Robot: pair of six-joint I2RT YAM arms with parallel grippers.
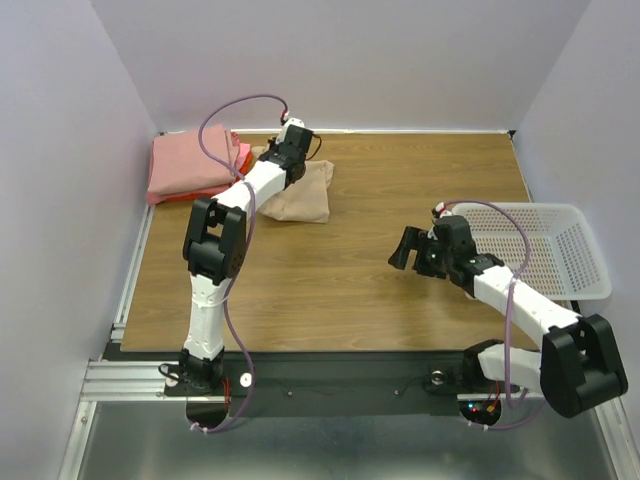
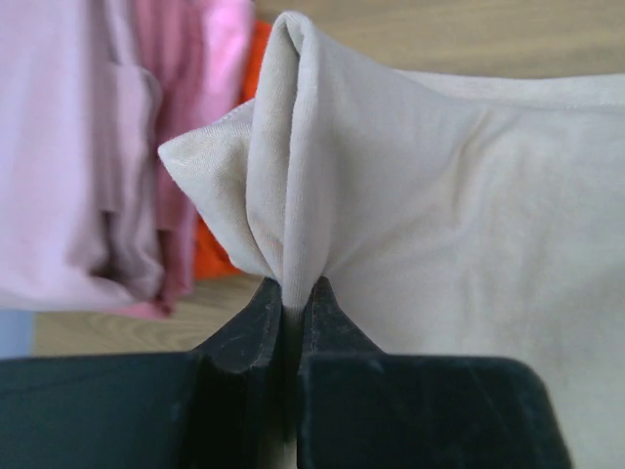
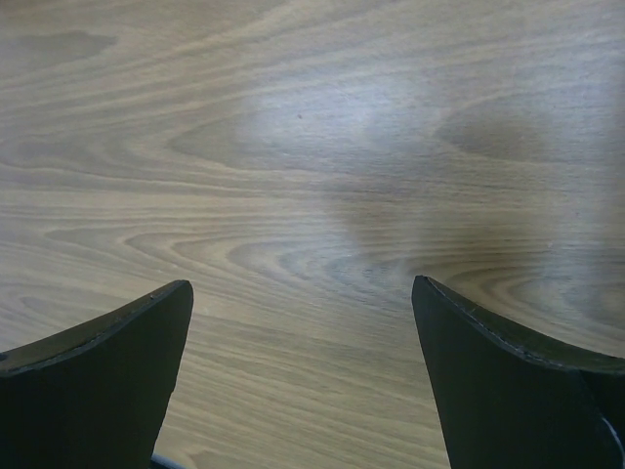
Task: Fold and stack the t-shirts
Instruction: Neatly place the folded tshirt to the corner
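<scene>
My left gripper should rise next, move over the salmon-pink t-shirt [image 1: 190, 165] [image 2: 59, 156] and release the tan t-shirt's fold. That stack lies to my left gripper's left in the top view.
A tan t-shirt [image 1: 305, 195] lies folded at the back of the table, right of a stack of folded shirts: a salmon-pink t-shirt [image 1: 190, 165] on top and an orange-red t-shirt [image 1: 243, 155] showing at its edge. My left gripper [image 1: 283, 150] is shut on a pinched-up fold of the tan t-shirt [image 2: 410, 195] near its left edge; the pink shirt [image 2: 127, 147] and the orange-red shirt [image 2: 210, 254] lie just to the left. My right gripper [image 1: 408, 248] is open and empty over bare wood, its fingers [image 3: 107, 371] wide apart.
A white plastic mesh basket [image 1: 560, 250] stands at the table's right edge, just behind my right arm. White walls close in the back and both sides. The wooden table [image 1: 330, 290] ends at a metal rail in front.
</scene>
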